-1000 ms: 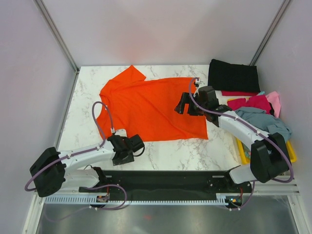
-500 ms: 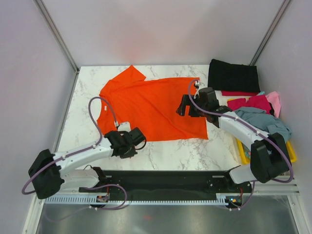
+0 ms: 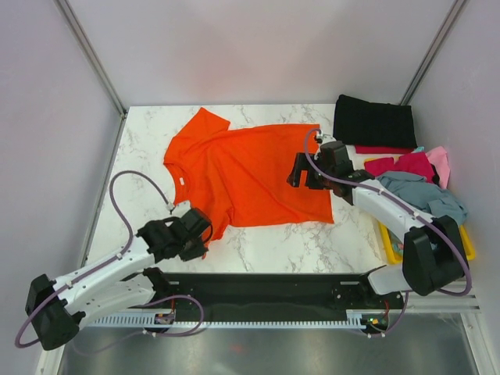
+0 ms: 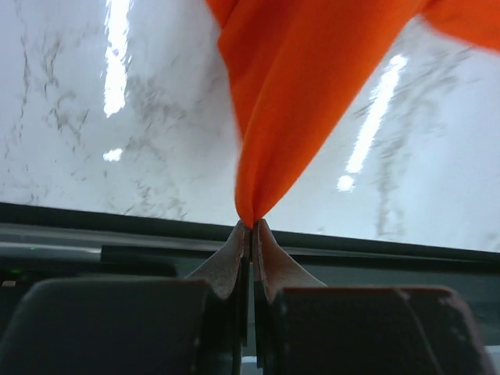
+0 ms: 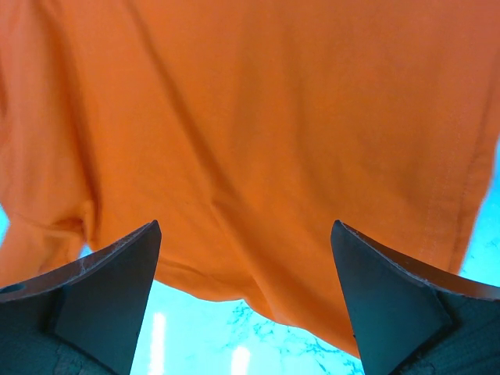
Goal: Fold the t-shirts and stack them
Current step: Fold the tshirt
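Next, my right gripper moves back and to its right in the top view and down astride the t-shirt's free hem corner [image 3: 331,219], since that corner lies below it.
A bright orange t-shirt [image 3: 250,168] lies spread on the marble table [image 3: 273,246]. My left gripper [image 3: 208,233] is shut on its near-left corner, and the left wrist view shows orange cloth [image 4: 297,101] pinched between the closed tips [image 4: 251,225] and rising away taut. My right gripper [image 3: 294,170] hovers open over the shirt's right side. In the right wrist view its fingers [image 5: 246,234] stand wide apart above the orange cloth [image 5: 250,117] and its hem. A folded black t-shirt [image 3: 373,123] lies at the back right. Pink, red and grey-blue t-shirts [image 3: 414,176] are piled at the right.
A yellow bin [image 3: 388,244] under the pile sits at the table's right edge. Grey walls enclose the table at the left, the back and the right. The black base rail [image 3: 258,289] runs along the near edge.
My left gripper shut on the shirt's near-left corner and drew back toward the near left, pulling that side of the shirt with it. The right gripper barely moved.
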Controlling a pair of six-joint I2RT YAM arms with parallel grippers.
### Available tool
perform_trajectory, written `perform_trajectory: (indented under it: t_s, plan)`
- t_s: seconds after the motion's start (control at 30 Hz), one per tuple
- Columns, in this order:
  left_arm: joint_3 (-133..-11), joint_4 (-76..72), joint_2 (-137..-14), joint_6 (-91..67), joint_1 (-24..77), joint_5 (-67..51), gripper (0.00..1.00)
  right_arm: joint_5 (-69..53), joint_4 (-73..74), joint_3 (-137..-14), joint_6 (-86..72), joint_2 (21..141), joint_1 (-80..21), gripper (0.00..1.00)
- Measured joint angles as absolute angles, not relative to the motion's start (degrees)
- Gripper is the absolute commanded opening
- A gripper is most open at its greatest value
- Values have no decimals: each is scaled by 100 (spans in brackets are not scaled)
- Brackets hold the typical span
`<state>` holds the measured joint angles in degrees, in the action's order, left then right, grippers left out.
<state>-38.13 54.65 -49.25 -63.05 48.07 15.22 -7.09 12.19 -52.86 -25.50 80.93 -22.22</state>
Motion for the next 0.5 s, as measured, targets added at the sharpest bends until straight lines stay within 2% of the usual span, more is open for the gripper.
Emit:
perform_trajectory:
  t_s: [0.2, 0.33, 0.5]
  plan:
    - [-2814, 5306, -4578, -6386, 4797, 987, 5, 104, 1710, -4683, -2832, 7179, -1911, 98]
    - [-2851, 5166, -4497, -6388, 4755, 1026, 3, 193, 1850, -4375, -2971, 6692, -1844, 98]
    - [-3413, 4936, -5002, -5948, 3942, 991, 2, -23, 1861, -4292, -3037, 7054, -1855, 98]
